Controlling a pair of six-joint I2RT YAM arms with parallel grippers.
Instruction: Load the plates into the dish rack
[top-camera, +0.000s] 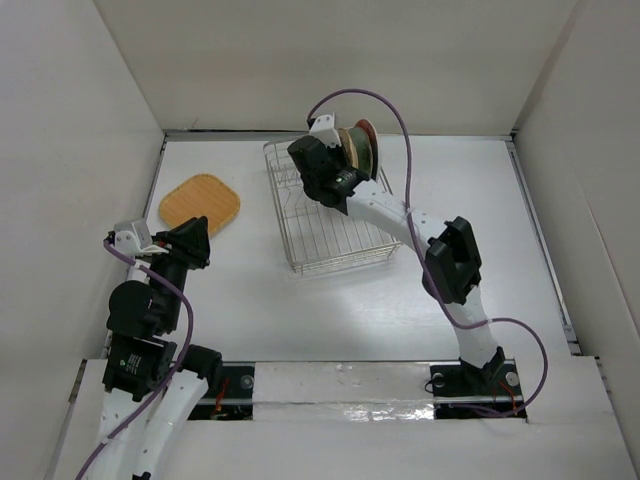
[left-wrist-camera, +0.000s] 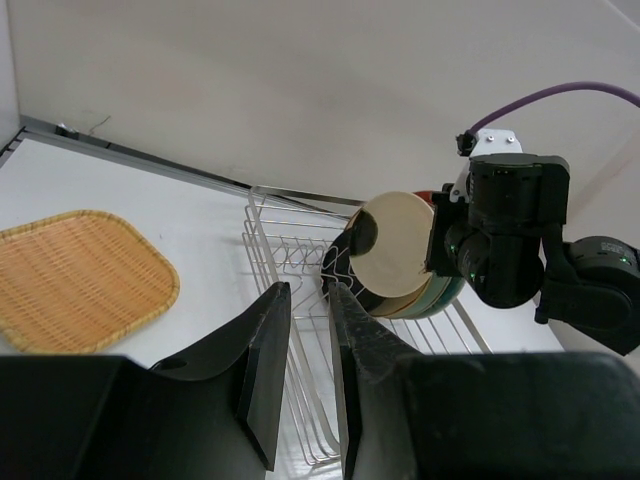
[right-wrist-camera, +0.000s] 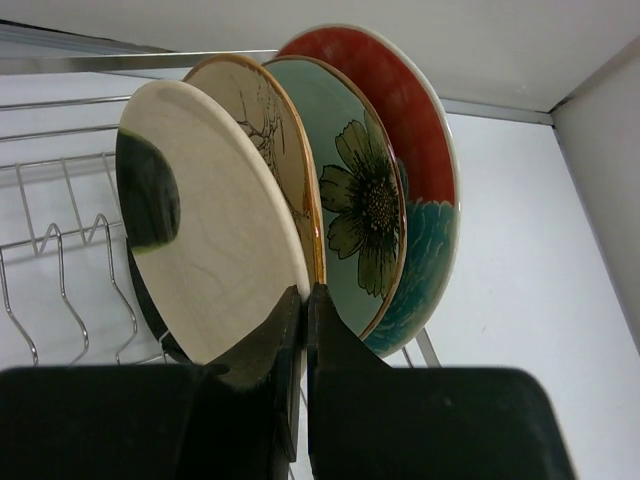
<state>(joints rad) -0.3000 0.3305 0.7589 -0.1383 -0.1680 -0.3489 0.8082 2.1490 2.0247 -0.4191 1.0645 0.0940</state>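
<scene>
The rack's slot (right-wrist-camera: 123, 303) beside the dark plate is free, so my right gripper should go down and to the left in the top view toward that slot next.
The silver wire dish rack (top-camera: 320, 240) holds several plates (top-camera: 360, 150) upright at its far end. In the right wrist view they stand in a row: red (right-wrist-camera: 400, 90), teal with flower (right-wrist-camera: 360, 200), cream floral (right-wrist-camera: 270, 120), then pale yellow with a black mark (right-wrist-camera: 220, 250). A dark plate edge (right-wrist-camera: 148, 305) shows behind the yellow one. My right gripper (right-wrist-camera: 305, 292) is shut on the pale yellow plate's rim. The orange rounded-square wicker tray (top-camera: 200, 203) lies flat on the table left of the rack. My left gripper (top-camera: 198, 225) hovers just near of it, slightly open and empty.
The near slots of the rack (left-wrist-camera: 290, 240) hold nothing. White walls enclose the table on the left, back and right. The right arm (top-camera: 450, 260) reaches across the table's right half, and its purple cable (top-camera: 400, 120) loops above the rack.
</scene>
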